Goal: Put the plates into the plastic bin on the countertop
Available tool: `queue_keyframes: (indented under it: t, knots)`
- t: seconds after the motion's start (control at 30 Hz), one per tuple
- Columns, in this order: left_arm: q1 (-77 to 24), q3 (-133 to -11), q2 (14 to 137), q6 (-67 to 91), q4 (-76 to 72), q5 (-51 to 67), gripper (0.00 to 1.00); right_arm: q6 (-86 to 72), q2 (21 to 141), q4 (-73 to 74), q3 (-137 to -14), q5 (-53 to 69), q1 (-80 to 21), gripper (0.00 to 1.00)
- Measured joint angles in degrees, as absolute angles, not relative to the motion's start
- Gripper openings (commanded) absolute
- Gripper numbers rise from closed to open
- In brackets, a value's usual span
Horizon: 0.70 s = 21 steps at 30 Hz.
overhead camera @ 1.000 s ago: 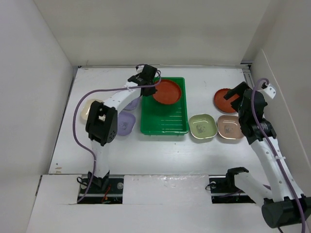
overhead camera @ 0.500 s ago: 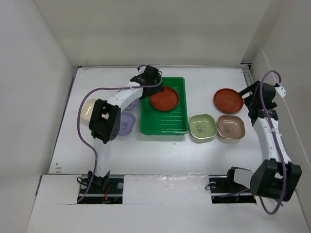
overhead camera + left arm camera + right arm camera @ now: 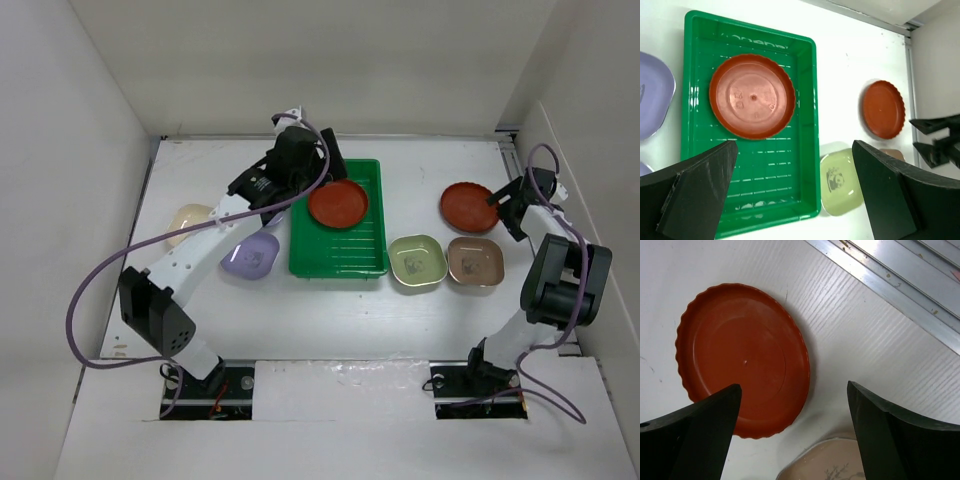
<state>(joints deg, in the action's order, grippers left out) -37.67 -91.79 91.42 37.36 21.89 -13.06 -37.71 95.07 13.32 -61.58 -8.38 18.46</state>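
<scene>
I should move my right gripper down next so it straddles the edge, and then close, because the second red plate's rail-side rim (image 3: 497,212) (image 3: 804,343) is below, between the open fingers.
The green plastic bin (image 3: 340,252) (image 3: 790,200) lies mid-countertop (image 3: 330,310) with one round red plate (image 3: 338,203) (image 3: 752,96) flat in its far half. My left gripper (image 3: 300,170) (image 3: 794,145) hangs open above the bin, holding nothing. A second red plate (image 3: 468,207) (image 3: 740,360) sits on the countertop to the right. My right gripper (image 3: 503,207) (image 3: 794,386) is open low over its right edge, which lies between the fingers. Light green (image 3: 417,261), tan-pink (image 3: 474,262), lavender (image 3: 250,253) and cream (image 3: 190,220) plates lie around the bin.
Another lavender plate (image 3: 652,100) lies left of the bin, mostly under the left arm in the top view. White wall panels enclose the countertop. A metal rail (image 3: 890,285) runs along the right wall, close behind the right gripper.
My left gripper opened, let the red plate drop flat into the bin and rose. The right arm swung out to the second red plate's right edge.
</scene>
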Motion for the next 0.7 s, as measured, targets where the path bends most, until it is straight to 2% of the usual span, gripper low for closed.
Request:
queue_keyframes:
  t: [0.17,0.23,0.37,0.57,0.63,0.7]
  knots:
    - [-38.1,-88.4,88.8,37.3,21.7,-13.3,1.0,-37.0,100.7,13.9,-66.7,-7.7,18.7,0.9]
    - [-38.1,-87.4,89.2,37.3,22.2,-13.2,1.0,-36.6,104.0,15.2,-69.8,-8.4,18.2,0.85]
    - [-38.2,-86.7,89.6,37.3,23.4,-12.8,1.0,-36.2,108.3,17.7,-73.6,-9.5,17.1,0.85]
    - [-37.7,-86.6,89.4,37.3,23.3,-12.3,1.0,-35.7,112.1,24.0,-80.2,-9.0,17.0,0.72]
    - [-36.9,-86.1,89.1,37.3,22.9,-11.9,1.0,-35.2,114.8,24.9,-83.6,-8.7,17.2,0.59]
    - [-36.1,-85.8,88.8,37.3,23.0,-12.0,1.0,-34.8,116.8,25.8,-85.4,-8.1,17.3,0.58]
